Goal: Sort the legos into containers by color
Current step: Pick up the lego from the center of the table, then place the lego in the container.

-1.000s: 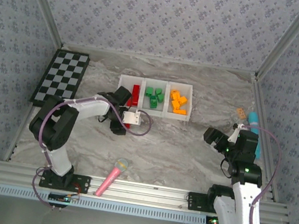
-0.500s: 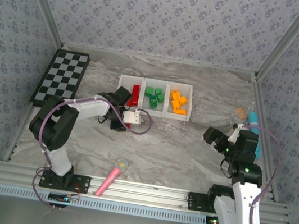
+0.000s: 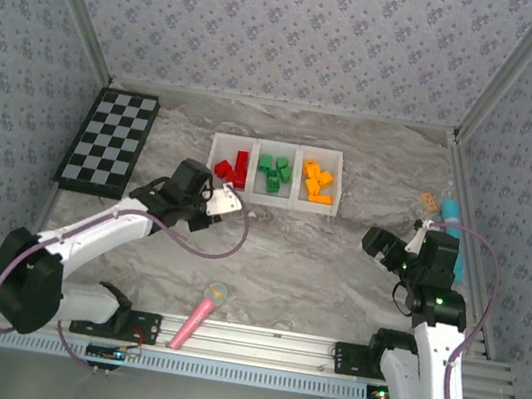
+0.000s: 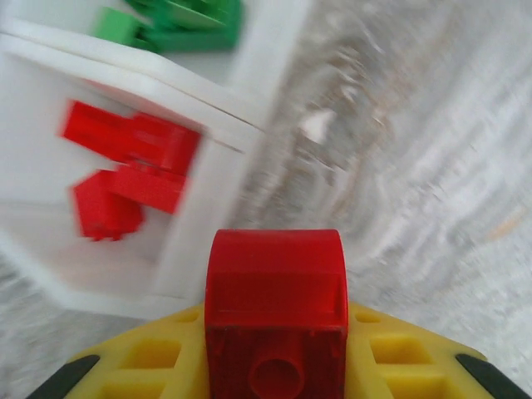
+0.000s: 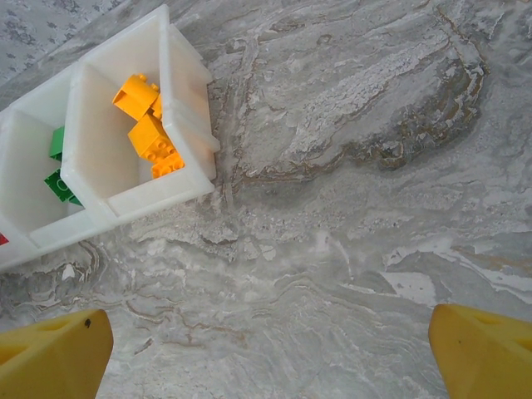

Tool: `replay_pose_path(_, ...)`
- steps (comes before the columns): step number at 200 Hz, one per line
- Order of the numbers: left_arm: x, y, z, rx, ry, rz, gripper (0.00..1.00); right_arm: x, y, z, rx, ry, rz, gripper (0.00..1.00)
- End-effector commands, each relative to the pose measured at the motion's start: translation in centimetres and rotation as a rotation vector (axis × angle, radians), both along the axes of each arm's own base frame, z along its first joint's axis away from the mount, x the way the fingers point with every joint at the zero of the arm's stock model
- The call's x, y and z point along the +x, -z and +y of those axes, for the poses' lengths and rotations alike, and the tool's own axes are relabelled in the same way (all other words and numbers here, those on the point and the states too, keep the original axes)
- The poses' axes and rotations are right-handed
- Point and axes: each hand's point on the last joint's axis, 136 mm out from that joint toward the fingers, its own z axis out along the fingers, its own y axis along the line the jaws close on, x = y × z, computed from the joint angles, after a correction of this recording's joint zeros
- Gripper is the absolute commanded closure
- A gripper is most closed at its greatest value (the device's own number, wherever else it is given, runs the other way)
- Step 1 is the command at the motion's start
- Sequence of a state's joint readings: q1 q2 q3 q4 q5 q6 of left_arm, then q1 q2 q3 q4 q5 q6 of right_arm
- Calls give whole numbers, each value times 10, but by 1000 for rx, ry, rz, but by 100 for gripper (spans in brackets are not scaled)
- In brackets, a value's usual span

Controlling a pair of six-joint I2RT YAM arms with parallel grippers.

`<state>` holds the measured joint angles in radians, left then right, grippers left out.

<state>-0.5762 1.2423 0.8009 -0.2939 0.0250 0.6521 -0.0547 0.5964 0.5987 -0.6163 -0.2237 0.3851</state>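
The red lego matches the color of the pile in the bin of red legos, so my left gripper will next carry it outward over that bin and let it go there.
In the left wrist view a red lego [image 4: 276, 303] is clamped between the yellow fingers [image 4: 133, 362] of my left gripper [image 4: 276, 341]. That gripper [image 3: 212, 209] hovers just in front of the left end of the containers [image 3: 288, 203]. The left bin holds red legos [image 3: 234, 167], the middle one green legos [image 3: 271, 172], the right one orange legos [image 3: 317, 182]. My right gripper [image 3: 385, 247] stands open over bare table to the right of the bins, its fingertips [image 5: 50, 362] wide apart.
A black-and-white checkerboard [image 3: 109, 137] lies at the back left. A pink microphone toy [image 3: 199, 315] lies near the front rail. A blue object and a small orange one [image 3: 443, 215] sit by the right wall.
My left gripper has shut on the red lego and drawn slightly back from the bins. The left arm's elbow has swung down to the front left. The right arm has not moved.
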Motion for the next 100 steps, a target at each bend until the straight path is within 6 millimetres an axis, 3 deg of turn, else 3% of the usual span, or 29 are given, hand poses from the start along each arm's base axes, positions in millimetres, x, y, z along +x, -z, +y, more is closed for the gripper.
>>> replay_pose_path(1,33,-44,-2,-104,-152,-84,78,2,-1,-5,-9,22,-7,0)
replay_pose_path(33,81,-53,8,-73,-331,-72,78,2,0,-4,-9,20,-6,0)
replay_pose_path(68,123,-42,-5,-43,-378,-24,78,2,0,-3,-4,14,-6,0)
replay_pose_path(100,158,-19,-8,-19,-407,40,78,1,-1,-2,0,9,-9,0)
